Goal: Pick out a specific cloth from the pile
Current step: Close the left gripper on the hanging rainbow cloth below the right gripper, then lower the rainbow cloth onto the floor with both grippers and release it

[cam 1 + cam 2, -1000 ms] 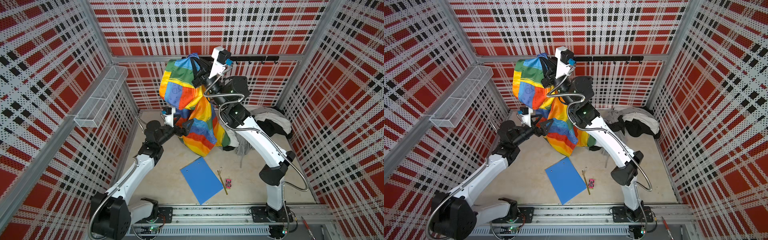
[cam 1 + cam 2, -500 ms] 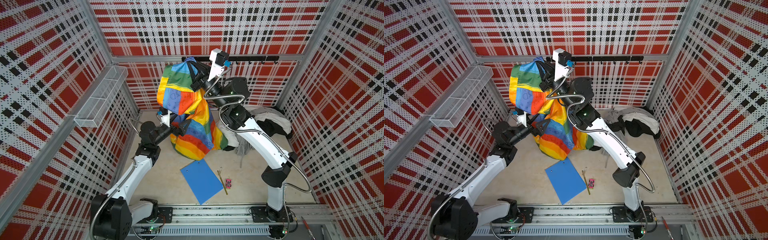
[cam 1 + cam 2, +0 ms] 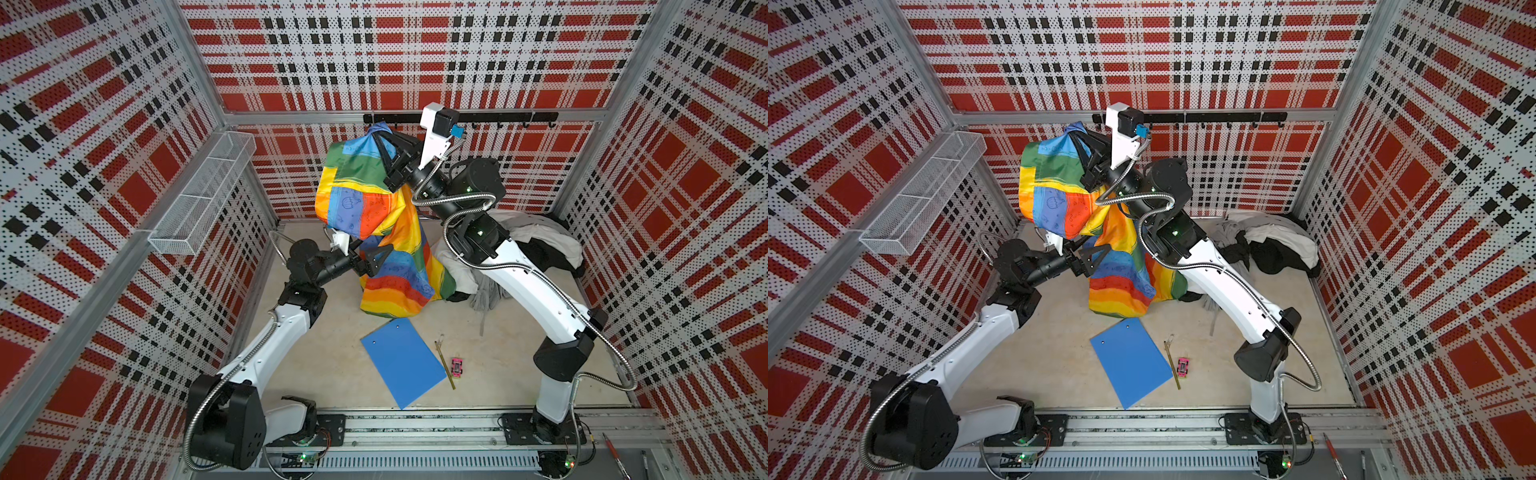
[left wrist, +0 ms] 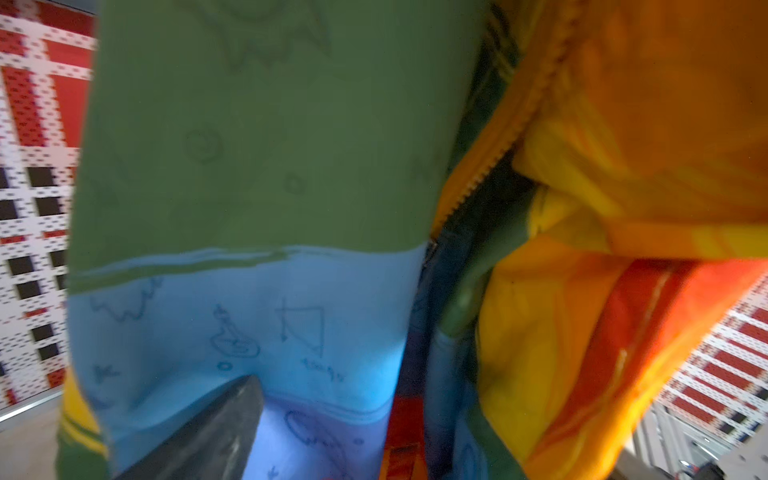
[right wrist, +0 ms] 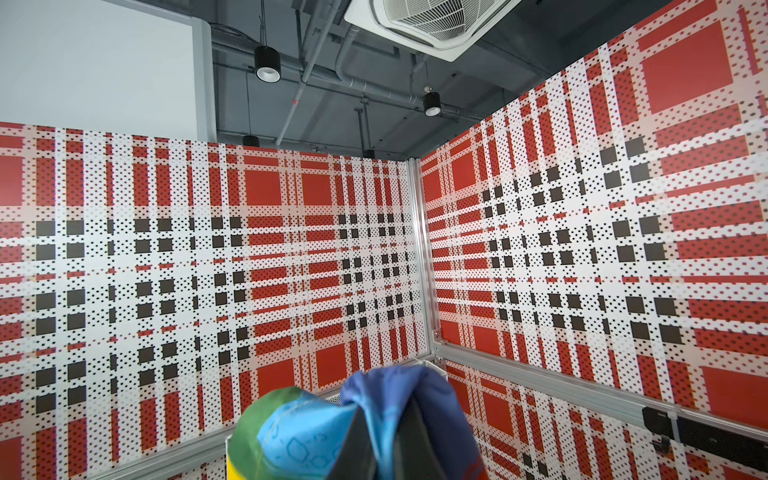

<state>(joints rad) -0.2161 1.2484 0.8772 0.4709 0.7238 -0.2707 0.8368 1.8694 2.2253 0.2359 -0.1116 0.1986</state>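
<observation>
The cloth's blue fold comes down next, as my right gripper tips downward and lowers there to release it. The cloth's lower end already drapes on the floor beyond the blue clipboard.
The cloth [image 3: 361, 199] [image 3: 1059, 195], a patchwork of orange, yellow, red, blue and green, hangs from my right gripper [image 3: 380, 135] [image 3: 1077, 133]. That gripper is raised near the back wall and shut on a blue fold at the top [image 5: 388, 415]. The lower end of the cloth drapes down to the floor. My left gripper [image 3: 380, 259] [image 3: 1096, 255] stands open against the hanging middle of the cloth. The cloth [image 4: 249, 166] fills the left wrist view, where only one finger [image 4: 208, 436] shows. The pile [image 3: 540, 245] [image 3: 1275, 245] of white, grey and black garments lies at the back right.
A blue clipboard [image 3: 403, 361] lies on the floor in front, with a pencil [image 3: 444, 365] and a small pink toy car [image 3: 456, 366] beside it. A wire basket [image 3: 203, 195] hangs on the left wall. A black hook rail [image 3: 498, 117] runs along the back wall.
My right gripper has carried the cloth a little left and lower, and its hanging end has swung left. The left arm has stayed almost in place, its jaws still open.
</observation>
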